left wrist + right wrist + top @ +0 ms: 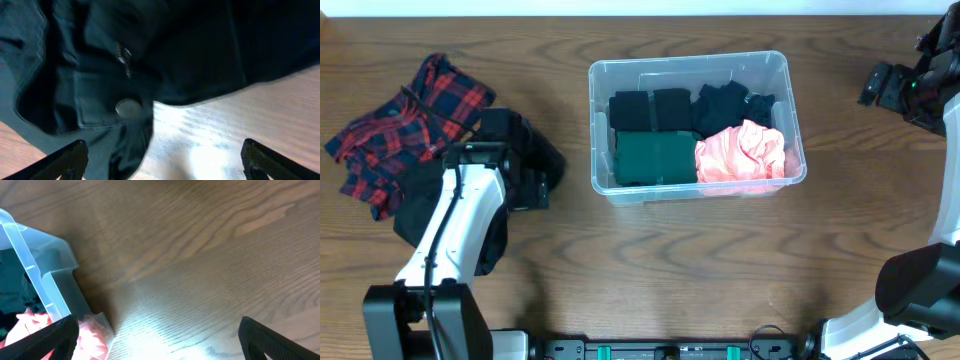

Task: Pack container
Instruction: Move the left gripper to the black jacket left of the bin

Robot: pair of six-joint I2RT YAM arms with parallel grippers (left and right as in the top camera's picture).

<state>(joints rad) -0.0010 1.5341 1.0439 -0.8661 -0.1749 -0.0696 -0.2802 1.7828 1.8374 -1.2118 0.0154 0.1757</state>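
I should next move my left gripper toward the container, lower it and tilt it to close there, since the black garment's edge by the container borders bare wood.
The clear container [597,130] stands at table centre. It holds two black folded garments [650,108], a green one [655,158], a black crumpled one [730,103] and a pink one [745,152]. My left gripper [542,170] is open and empty, low over a dark garment with a button [127,107] that lies on the wood; its jaws [162,162] straddle the cloth's edge. My right gripper [873,87] is open and empty at the far right, apart from the container. Its wrist view [160,345] shows the container corner [37,270] and the pink cloth [92,337] through the wall.
A red plaid shirt [405,125] lies crumpled at the far left. Black cloth [415,205] spreads under my left arm. Bare wood table [720,270] lies in front of the container and to its right [210,255].
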